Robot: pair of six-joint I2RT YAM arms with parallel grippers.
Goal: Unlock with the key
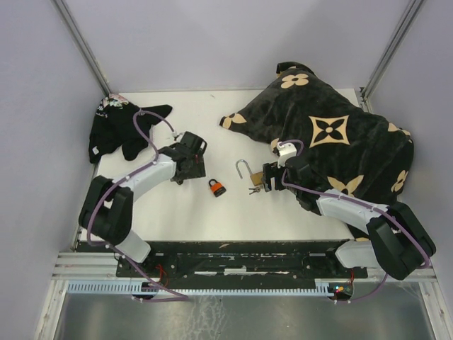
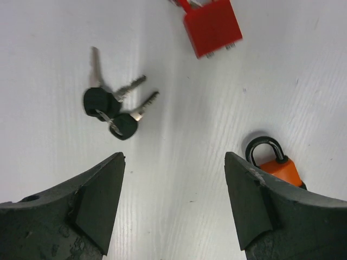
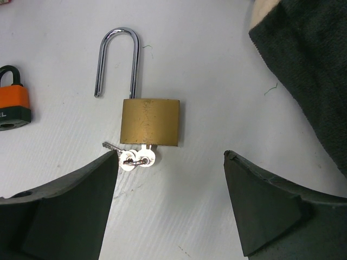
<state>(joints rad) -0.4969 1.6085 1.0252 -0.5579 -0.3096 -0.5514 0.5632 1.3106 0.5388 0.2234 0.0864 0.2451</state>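
Observation:
I will lower my left gripper next and move it to the left in its wrist view onto a black key head (image 2: 98, 102), because the keys are toward that side.
A brass padlock (image 3: 150, 122) lies on the white table, just in front of my open right gripper (image 3: 171, 157). Its steel shackle (image 3: 116, 59) is raised, with the short leg free of the body. A silver key (image 3: 145, 157) sits in its keyhole, with a second key on the same ring. From above, the padlock (image 1: 251, 178) lies just left of the right gripper (image 1: 267, 177). My left gripper (image 2: 174, 162) is open and empty over bare table. Black-headed keys (image 2: 111, 105), a red padlock (image 2: 211, 24) and an orange padlock (image 2: 276, 165) lie ahead of it.
The orange padlock (image 1: 216, 187) lies between the two grippers, and also shows at the left of the right wrist view (image 3: 12, 103). A dark patterned blanket (image 1: 340, 142) covers the right side. A black cloth (image 1: 117, 131) lies at the back left.

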